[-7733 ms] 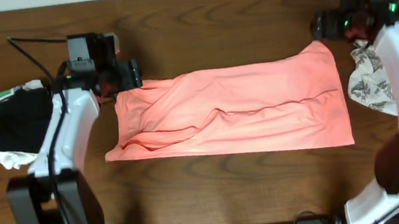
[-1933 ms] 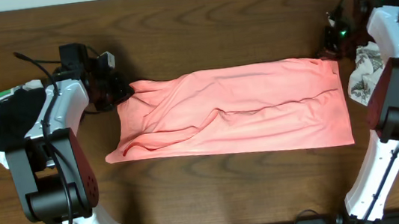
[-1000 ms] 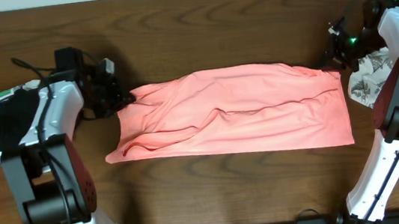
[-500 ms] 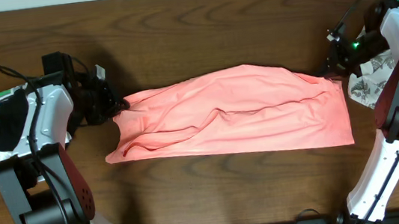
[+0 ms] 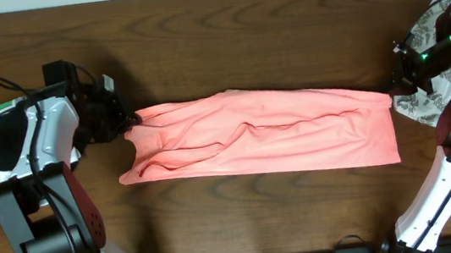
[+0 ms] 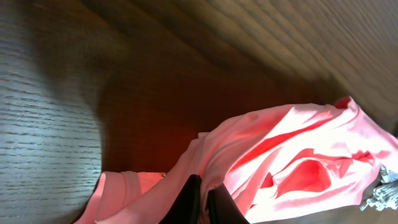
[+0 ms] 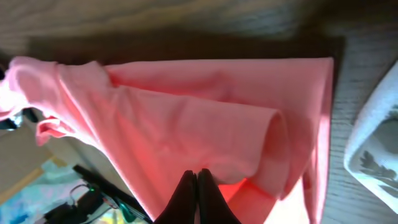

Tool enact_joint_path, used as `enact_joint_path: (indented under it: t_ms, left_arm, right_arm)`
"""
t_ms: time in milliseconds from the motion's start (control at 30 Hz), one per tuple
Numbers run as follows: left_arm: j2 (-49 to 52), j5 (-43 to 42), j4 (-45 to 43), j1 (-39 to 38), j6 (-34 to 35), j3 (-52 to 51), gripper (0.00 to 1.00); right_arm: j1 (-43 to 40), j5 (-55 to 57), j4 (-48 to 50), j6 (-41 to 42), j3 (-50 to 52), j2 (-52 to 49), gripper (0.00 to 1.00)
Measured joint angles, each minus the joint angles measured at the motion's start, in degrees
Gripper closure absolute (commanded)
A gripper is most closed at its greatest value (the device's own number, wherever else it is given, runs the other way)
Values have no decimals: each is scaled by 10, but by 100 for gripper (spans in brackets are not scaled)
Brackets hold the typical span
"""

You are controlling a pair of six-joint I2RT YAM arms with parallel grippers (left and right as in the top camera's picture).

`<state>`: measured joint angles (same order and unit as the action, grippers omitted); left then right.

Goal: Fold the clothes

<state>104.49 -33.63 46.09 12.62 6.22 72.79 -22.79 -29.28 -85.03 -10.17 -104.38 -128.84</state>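
The T-shirt's under layer lies below, toward the robot's base, so next the right gripper will pull the T-shirt's corner back and down and let go of it there.
The clothes here are mainly a salmon-pink T-shirt (image 5: 269, 134) lying stretched left to right across the wooden table. My left gripper (image 5: 125, 121) is shut on its far left corner; the left wrist view shows pink cloth (image 6: 280, 155) pinched between the dark fingers of that gripper (image 6: 204, 185). My right gripper (image 5: 393, 90) is shut on the far right corner, and the right wrist view has the fingers of that gripper (image 7: 196, 173) pressed together on the pink fabric (image 7: 205, 112). The far edge runs nearly straight between the two grips.
A black-and-white bundle (image 5: 7, 141) lies at the left table edge beside the left arm. A white garment with grey leaf print (image 5: 417, 106) lies at the right edge under the right arm, also in the right wrist view (image 7: 373, 155). Bare wood (image 5: 241, 39) stretches beyond the shirt.
Both grippers have moved outward and slightly toward the front, still holding the corners. The shirt's far edge has lost its hump and is pulled flatter and tauter.
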Motion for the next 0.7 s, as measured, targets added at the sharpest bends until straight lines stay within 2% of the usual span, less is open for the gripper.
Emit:
enact_joint_path:
  t_ms: [400,700]
  left_arm:
    - [0,28,4,0,0,0,94]
    - [0,38,16,0,0,0,94]
  right_arm:
    - [0,101,30,33,0,0,99]
    - [0,129,33,46,0,0,98]
